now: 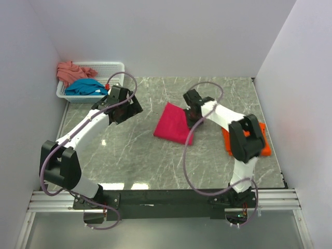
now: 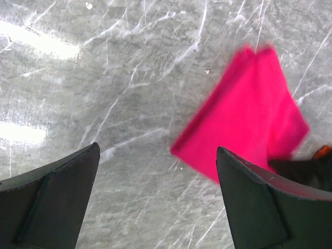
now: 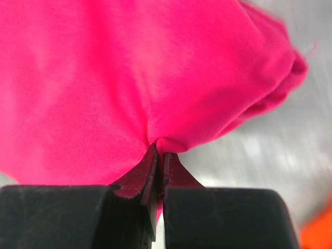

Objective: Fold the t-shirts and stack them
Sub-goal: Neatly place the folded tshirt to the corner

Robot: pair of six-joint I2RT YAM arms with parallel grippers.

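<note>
Next, my right gripper will lift and swing over the folded orange t-shirt (image 3: 319, 231) to release there, since that t-shirt lies to the gripper's right in the top view.
A folded magenta-red t-shirt (image 1: 174, 124) is being carried by my right gripper over the middle of the table; it also shows in the left wrist view (image 2: 249, 111) and fills much of the right wrist view (image 3: 129, 72). My right gripper (image 1: 192, 111) is shut on its right edge, pinching a fold of cloth (image 3: 160, 148). My left gripper (image 1: 126, 107) is open and empty, hovering left of the shirt (image 2: 155, 161). A folded orange t-shirt (image 1: 262, 142) lies at the right, partly hidden under the right arm. A teal t-shirt (image 1: 85, 87) and a salmon-pink t-shirt (image 1: 70, 71) sit crumpled in the basket.
A white mesh basket (image 1: 111, 70) stands at the back left corner. White walls close in the table on the left, back and right. Grey marbled table surface (image 1: 129, 150) lies between the arms.
</note>
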